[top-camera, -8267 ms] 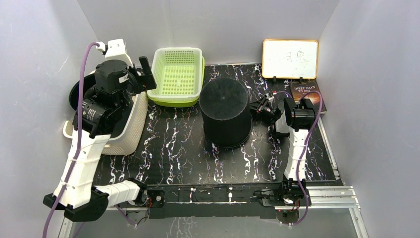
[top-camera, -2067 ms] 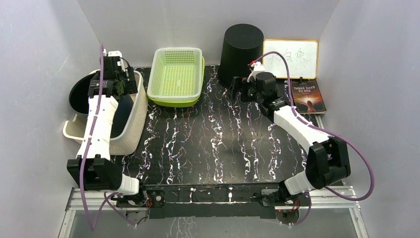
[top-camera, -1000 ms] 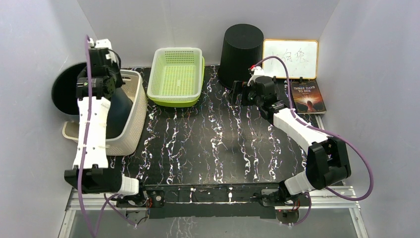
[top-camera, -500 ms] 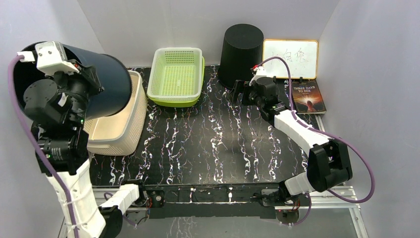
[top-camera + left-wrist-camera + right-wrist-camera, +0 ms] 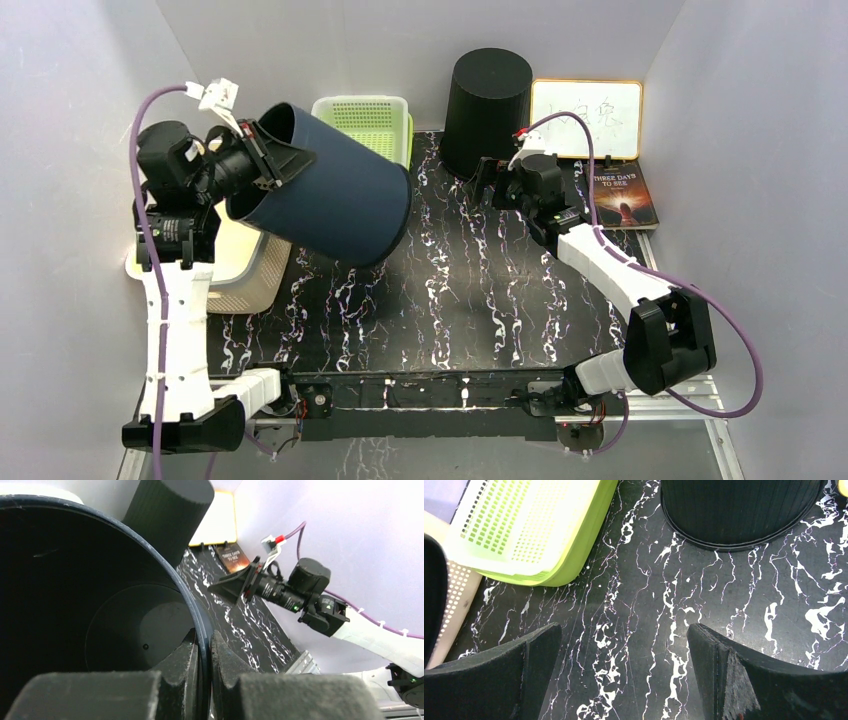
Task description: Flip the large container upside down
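Observation:
I will lower my left gripper down and right in the top view to bare tabletop, tip the container upright and release.
The large container, a dark blue bucket, hangs in the air on its side over the table's left half. Its mouth faces up-left and its base points down-right. My left gripper is shut on its rim, one finger inside and one outside; the left wrist view shows this grip and the container's dark inside. My right gripper stands open and holds nothing, low over the table in front of a black ribbed container that stands upside down at the back.
A green basket sits at the back, partly behind the blue container. A white perforated basket lies at the left edge under my left arm. A whiteboard and a book are at the back right.
My left arm has swung the blue container from high at the far left down and rightward over the table, tilting its base downward. The right arm has hardly moved and its gripper has stayed open.

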Controlling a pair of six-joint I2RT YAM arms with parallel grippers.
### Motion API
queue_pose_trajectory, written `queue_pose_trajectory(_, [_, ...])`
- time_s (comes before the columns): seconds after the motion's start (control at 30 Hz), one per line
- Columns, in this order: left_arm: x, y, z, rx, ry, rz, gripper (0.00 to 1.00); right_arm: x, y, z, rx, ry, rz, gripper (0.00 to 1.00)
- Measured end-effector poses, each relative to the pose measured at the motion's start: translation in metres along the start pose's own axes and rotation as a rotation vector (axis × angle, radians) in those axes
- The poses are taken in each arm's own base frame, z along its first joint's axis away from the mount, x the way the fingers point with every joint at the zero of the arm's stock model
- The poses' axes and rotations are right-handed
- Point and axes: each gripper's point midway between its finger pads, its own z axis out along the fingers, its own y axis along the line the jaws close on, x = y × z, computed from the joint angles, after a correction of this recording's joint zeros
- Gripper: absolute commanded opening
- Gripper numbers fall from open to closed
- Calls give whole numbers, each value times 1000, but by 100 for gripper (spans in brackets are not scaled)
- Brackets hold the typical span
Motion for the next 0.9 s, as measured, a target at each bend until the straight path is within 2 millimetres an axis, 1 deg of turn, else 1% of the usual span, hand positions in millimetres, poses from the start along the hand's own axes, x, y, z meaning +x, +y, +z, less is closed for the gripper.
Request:
queue_pose_trajectory(0.03, [10, 5, 2, 1, 28, -29, 0, 0, 0, 0, 1, -1, 0, 98])
queue_pose_trajectory(0.13, [30, 18, 7, -16, 78, -75, 0, 0, 0, 0, 1, -1, 0, 98])
queue_pose_trajectory(0.43, [56, 37, 4, -75, 158, -55, 0, 0, 0, 0, 1, -1, 0, 98])
queue_pose_trajectory(0.5, [67, 43, 5, -92, 187, -52, 0, 0, 0, 0, 2, -1, 0, 98])
queue_pose_trajectory(0.6, [89, 48, 13, -93, 252, -54, 0, 0, 0, 0, 2, -1, -1, 98])
queue_pose_trajectory(0.67, [106, 50, 21, -94, 303, -51, 0, 0, -1, 0, 3, -2, -1, 98])
queue_pose_trajectory(0.77, [139, 51, 35, -103, 402, -39, 0, 0, -1, 0, 4, -1, -2, 98])
queue_pose_trajectory(0.83, [147, 44, 43, -86, 425, -14, 1, 0, -1, 0, 4, -1, -4, 98])
queue_pose_trajectory(0.9, [152, 40, 47, -90, 436, 11, 8, 0, -2, 0, 9, -2, -6, 98])
